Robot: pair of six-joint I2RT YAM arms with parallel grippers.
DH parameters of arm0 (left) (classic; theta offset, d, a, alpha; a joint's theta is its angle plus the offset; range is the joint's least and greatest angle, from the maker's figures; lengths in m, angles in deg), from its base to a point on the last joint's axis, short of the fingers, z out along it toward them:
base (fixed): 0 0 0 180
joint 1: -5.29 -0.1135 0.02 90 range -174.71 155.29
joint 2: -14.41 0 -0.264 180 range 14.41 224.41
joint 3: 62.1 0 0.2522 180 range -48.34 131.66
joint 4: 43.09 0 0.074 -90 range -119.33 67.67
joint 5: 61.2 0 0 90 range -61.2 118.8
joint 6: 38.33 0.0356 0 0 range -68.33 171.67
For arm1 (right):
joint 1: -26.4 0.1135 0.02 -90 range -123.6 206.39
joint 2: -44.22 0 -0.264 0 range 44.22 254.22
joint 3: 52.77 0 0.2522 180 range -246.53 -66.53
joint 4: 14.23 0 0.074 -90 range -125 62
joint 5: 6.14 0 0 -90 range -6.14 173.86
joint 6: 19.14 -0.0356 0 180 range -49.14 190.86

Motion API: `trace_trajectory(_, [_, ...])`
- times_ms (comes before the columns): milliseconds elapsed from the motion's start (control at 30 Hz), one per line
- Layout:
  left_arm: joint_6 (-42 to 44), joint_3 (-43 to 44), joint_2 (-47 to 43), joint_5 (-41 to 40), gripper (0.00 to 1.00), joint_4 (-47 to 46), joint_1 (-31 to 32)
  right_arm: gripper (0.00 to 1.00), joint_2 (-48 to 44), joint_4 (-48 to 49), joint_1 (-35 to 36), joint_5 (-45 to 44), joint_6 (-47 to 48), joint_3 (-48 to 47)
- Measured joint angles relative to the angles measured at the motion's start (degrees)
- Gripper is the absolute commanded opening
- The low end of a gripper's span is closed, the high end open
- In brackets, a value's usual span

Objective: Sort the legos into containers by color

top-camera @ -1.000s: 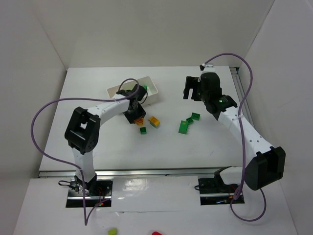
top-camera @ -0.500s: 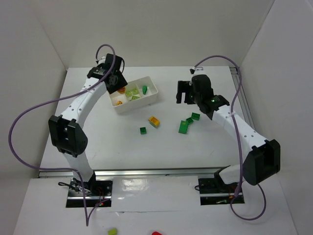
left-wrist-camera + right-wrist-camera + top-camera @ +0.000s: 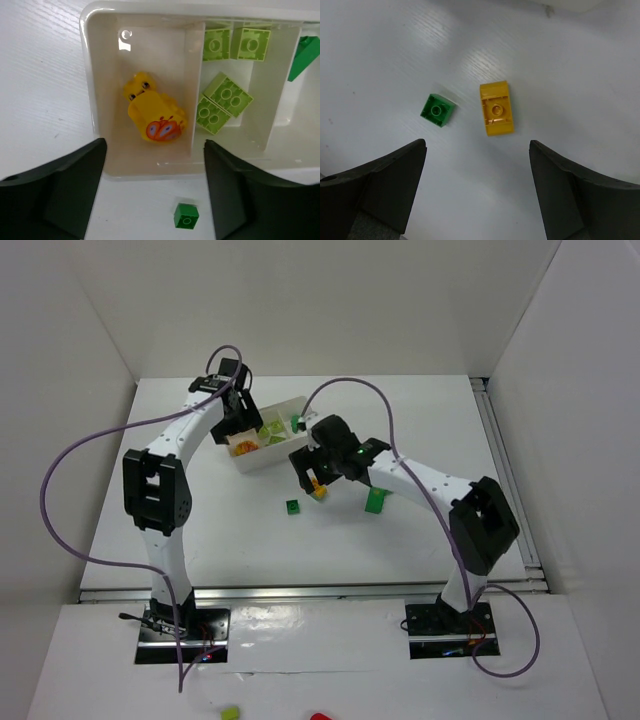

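Observation:
I will next lower the fingers of my right gripper over the long sides of the yellow brick (image 3: 319, 491) (image 3: 496, 108), because its narrow width faces the gap between them.
The white tray (image 3: 142, 167) has three compartments. A yellow piece with an orange butterfly picture (image 3: 154, 114) lies loose in the left one. Lime bricks (image 3: 224, 97) fill the middle one, and a dark green brick (image 3: 305, 54) is in the right one. My left gripper (image 3: 155, 200) hangs open above the tray's near wall, holding nothing. A small green brick (image 3: 186, 216) lies on the table between its fingers. My right gripper (image 3: 477, 190) is open above the table, just short of a yellow brick (image 3: 496, 108) and the same small green brick (image 3: 438, 110).
In the top view, a larger green brick (image 3: 375, 500) lies on the table right of my right gripper (image 3: 306, 472). The tray (image 3: 262, 460) sits at the back left, with my left gripper (image 3: 238, 425) over its left end. White walls enclose the table.
My left gripper carried the yellow-orange piece from the table to the tray and opened, leaving it in the left compartment. My right arm swung left to above the yellow brick.

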Motion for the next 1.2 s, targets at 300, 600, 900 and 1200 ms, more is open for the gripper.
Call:
trace_trajectory(300, [1.7,1.9,-0.9,0.6,1.0,0.5,0.0,0.81,8.3,0.0,2.2,0.4,3.3,-2.4])
trace_trajectory(600, [3.1,1.9,-13.0,1.5,1.0,0.9,-2.0,0.68,12.0,1.2,2.2,-1.7,3.6,-3.1])
trace_trajectory(900, [4.5,1.5,-16.8,3.3,1.0,1.2,-2.6,0.62,13.9,5.6,2.2,-5.2,2.0,-1.7])
trace_trajectory(1200, [5.1,1.3,-16.8,4.6,1.0,1.7,-2.6,0.44,15.6,6.2,2.2,-6.5,1.7,-1.7])
